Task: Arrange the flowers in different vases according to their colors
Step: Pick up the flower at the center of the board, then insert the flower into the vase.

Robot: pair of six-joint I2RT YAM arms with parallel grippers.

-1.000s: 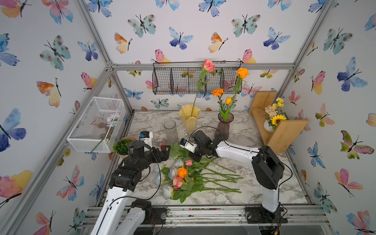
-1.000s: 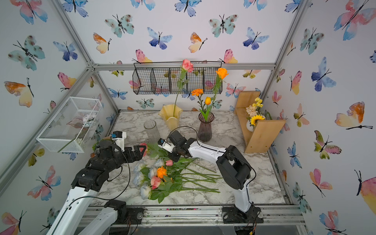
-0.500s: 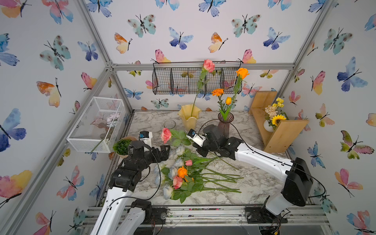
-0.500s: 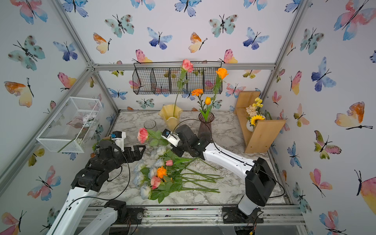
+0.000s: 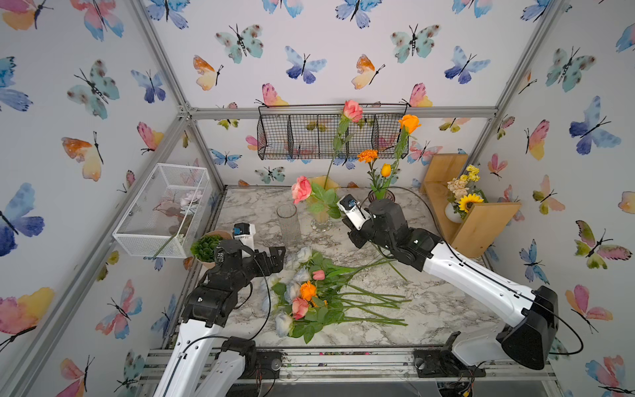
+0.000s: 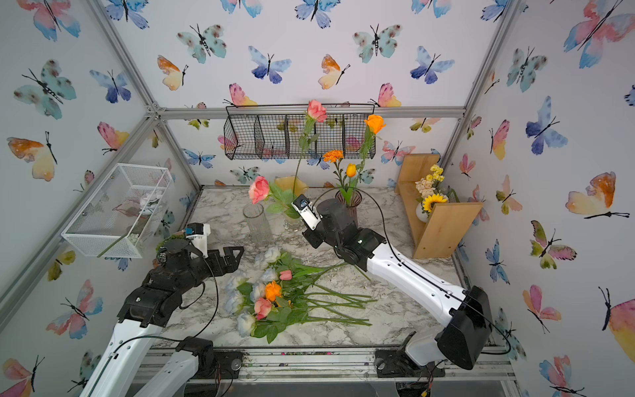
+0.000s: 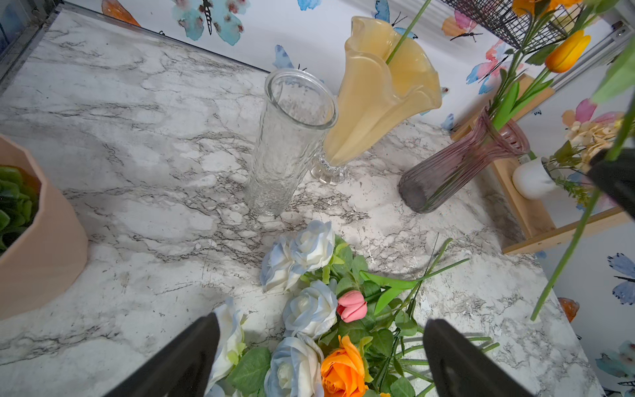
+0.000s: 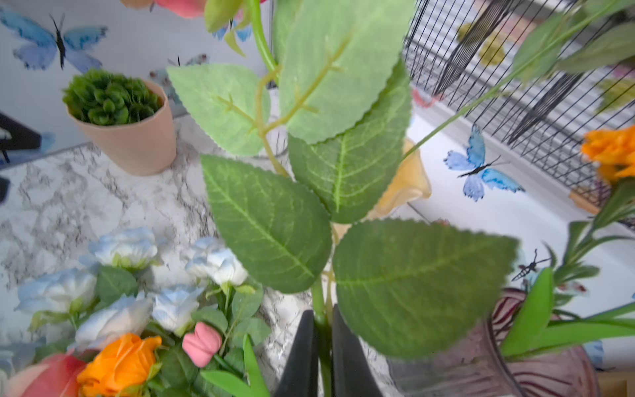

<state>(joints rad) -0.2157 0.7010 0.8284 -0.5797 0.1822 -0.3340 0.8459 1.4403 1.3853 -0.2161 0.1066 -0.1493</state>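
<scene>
The yellow vase holds a pink rose, so my right gripper will go up, move outward over the yellow vase's opening point(image 5: 322, 183) point(image 8: 407, 174), lower the rose's matching stem in and let it go.
My right gripper point(image 8: 323, 316) is shut on the green stem of a pink rose point(image 5: 301, 189), held in the air in front of the yellow vase point(image 7: 374, 96); its leaves fill the right wrist view. That vase holds another pink rose point(image 5: 352, 110). Orange flowers point(image 5: 409, 123) stand in the purple vase point(image 7: 457, 165). The clear glass vase point(image 5: 288, 223) is empty. White-blue, pink and orange flowers point(image 5: 305, 292) lie piled on the marble. My left gripper point(image 7: 321, 319) hangs open just above the pile's white roses.
A tan pot with a succulent point(image 5: 206, 245) stands beside the left arm. A white mesh basket point(image 5: 165, 209) hangs on the left wall and a black wire basket point(image 5: 309, 134) on the back wall. A wooden shelf point(image 5: 481, 220) at back right holds a sunflower bunch point(image 5: 469, 201).
The right arm has lifted the pink rose off the pile and carried it up and back toward the yellow vase. The left arm has not moved.
</scene>
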